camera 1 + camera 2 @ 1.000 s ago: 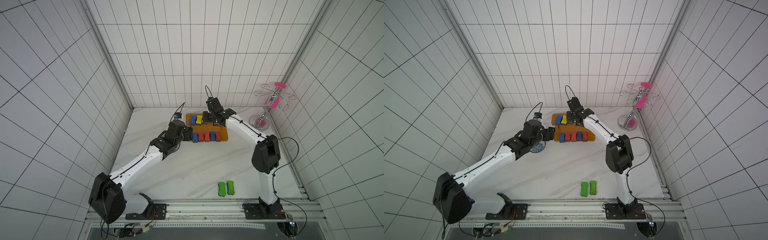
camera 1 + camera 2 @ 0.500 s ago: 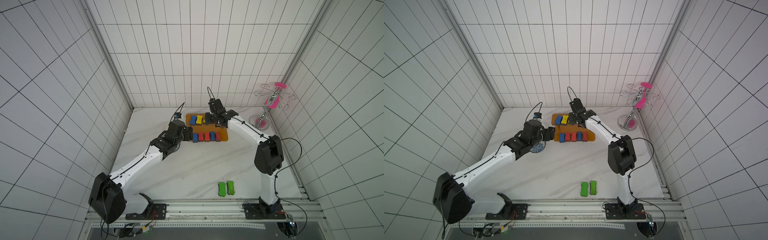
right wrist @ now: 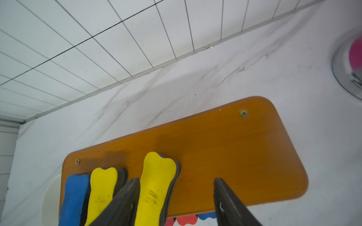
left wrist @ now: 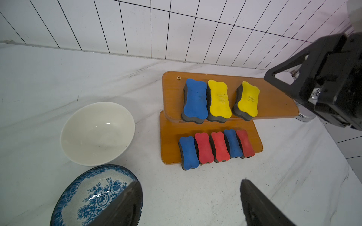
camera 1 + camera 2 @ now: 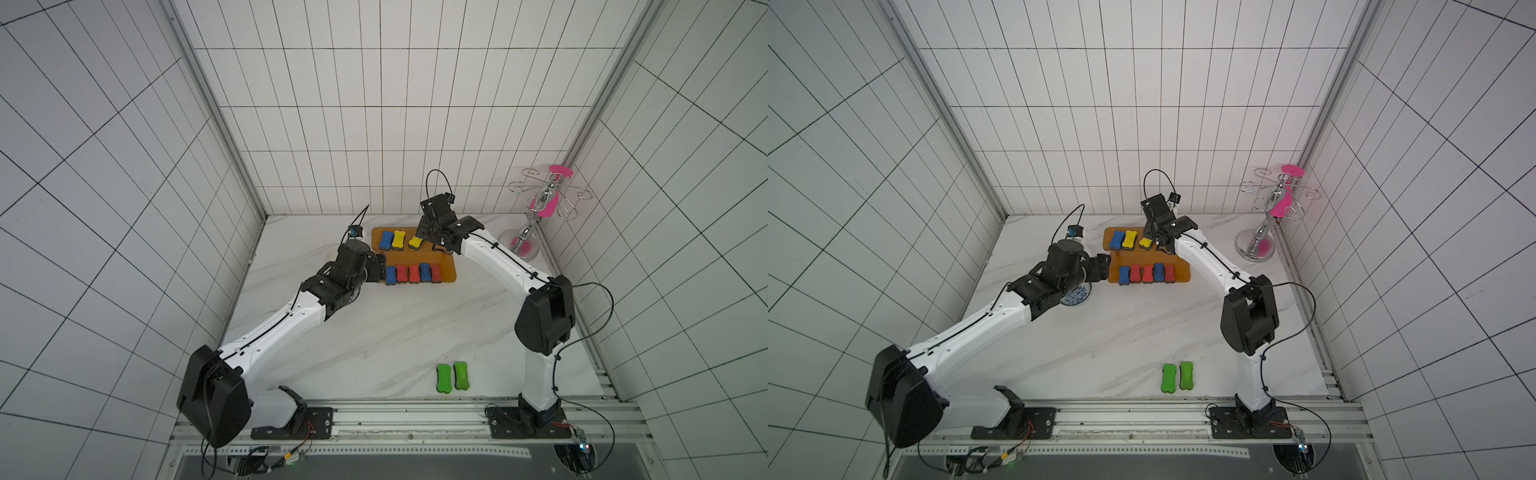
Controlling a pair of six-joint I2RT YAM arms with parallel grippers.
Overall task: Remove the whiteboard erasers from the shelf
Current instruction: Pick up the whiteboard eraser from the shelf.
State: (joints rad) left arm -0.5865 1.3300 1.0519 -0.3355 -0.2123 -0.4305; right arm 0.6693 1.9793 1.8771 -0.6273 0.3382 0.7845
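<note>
My right gripper will move toward the lone eraser's yellow neighbor and down, then close across the lone eraser's middle, because the yellow eraser standing apart is nearer one finger.
The orange-brown shelf stands at the back of the table. Its upper tier carries a blue eraser and two yellow ones. On the lower tier, blue and red erasers lie in a row. Two green erasers lie on the table near the front. My right gripper is open over the upper tier. The right-hand yellow eraser lies below its fingers, touching neither. My left gripper hangs open and empty above the table in front of the lower tier.
A white bowl and a blue floral bowl sit left of the shelf, under my left wrist. A chrome-and-pink cup rack stands in the back right corner. Tiled walls close in the back and both sides.
My right gripper has moved right and turned, uncovering the yellow eraser, which now shows beside it on the upper tier. The left arm has not moved.
</note>
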